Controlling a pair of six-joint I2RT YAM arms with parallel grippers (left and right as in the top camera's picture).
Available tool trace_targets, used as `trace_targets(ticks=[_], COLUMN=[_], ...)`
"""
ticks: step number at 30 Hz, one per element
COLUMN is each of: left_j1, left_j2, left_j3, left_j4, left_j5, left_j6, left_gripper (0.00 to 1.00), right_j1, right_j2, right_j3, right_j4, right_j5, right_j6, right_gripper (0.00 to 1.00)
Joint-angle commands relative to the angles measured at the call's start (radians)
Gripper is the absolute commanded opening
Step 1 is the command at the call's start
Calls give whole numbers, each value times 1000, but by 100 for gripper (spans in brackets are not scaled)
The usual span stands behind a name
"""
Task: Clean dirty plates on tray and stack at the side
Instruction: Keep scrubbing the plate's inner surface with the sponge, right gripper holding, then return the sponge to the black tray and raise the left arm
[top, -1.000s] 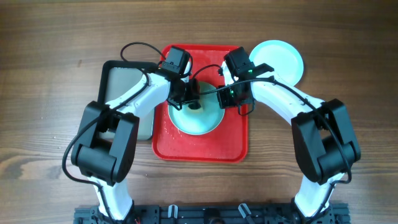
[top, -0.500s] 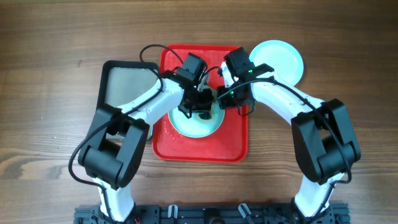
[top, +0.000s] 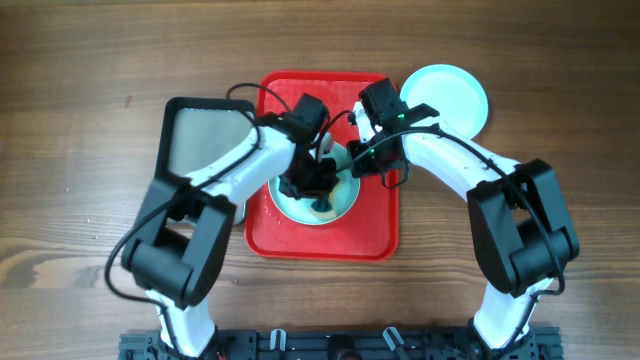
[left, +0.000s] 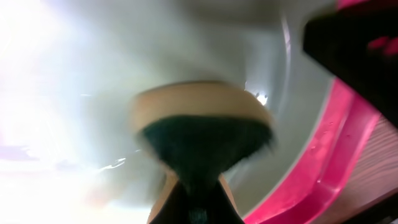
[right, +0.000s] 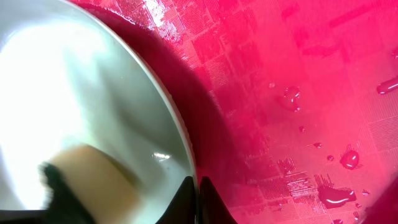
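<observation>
The black tray's bare grey inside is left of my left gripper in the overhead view, so I need to lift over the black tray's rim and lower the sponge (right: 87, 180) there.
A pale mint plate (top: 343, 197) lies on the wet red tray (top: 320, 237). My left gripper (top: 318, 188) is shut on a tan sponge with a dark green scouring side (left: 202, 127), pressed against the inside of the plate (left: 99, 74). My right gripper (top: 358, 165) is shut on the plate's right rim; in the right wrist view its gripper (right: 198, 191) pinches the thin edge of the plate (right: 81, 93), with the sponge (right: 87, 180) at lower left. A second plate (top: 447, 95) rests on the table beyond the tray's top right corner.
A black tray with a grey inside (top: 195, 140) sits left of the red tray, partly under my left arm. Water drops (right: 336, 198) dot the red tray's textured floor. Its raised rim (left: 339, 155) runs close to the sponge.
My left gripper has carried the sponge from the plate's middle toward me, close to its near edge. The right gripper has kept its pinch on the rim without moving.
</observation>
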Motion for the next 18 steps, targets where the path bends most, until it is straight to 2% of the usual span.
trace_targets(ticks=[1, 5, 10, 15, 18], left_j1=[80, 173, 314, 421, 464], left_j2=[-141, -232, -264, -254, -253], left_j3=[3, 3, 2, -3, -3], left_j4=[-12, -62, -100, -79, -51], left_j5=[-78, -228, -324, -342, -410], left_j6=[21, 21, 22, 191, 204], left_gripper=[4, 4, 4, 4, 4], right_j1=[2, 2, 2, 2, 2], right_j2=[-3, -3, -3, -3, -3], right_j3=[2, 2, 2, 2, 2], right_j4=[5, 5, 5, 5, 6], right_j5=[-13, -13, -13, -12, -13], right_j6=[-8, -4, -2, -2, -2], right_gripper=[4, 4, 4, 4, 4])
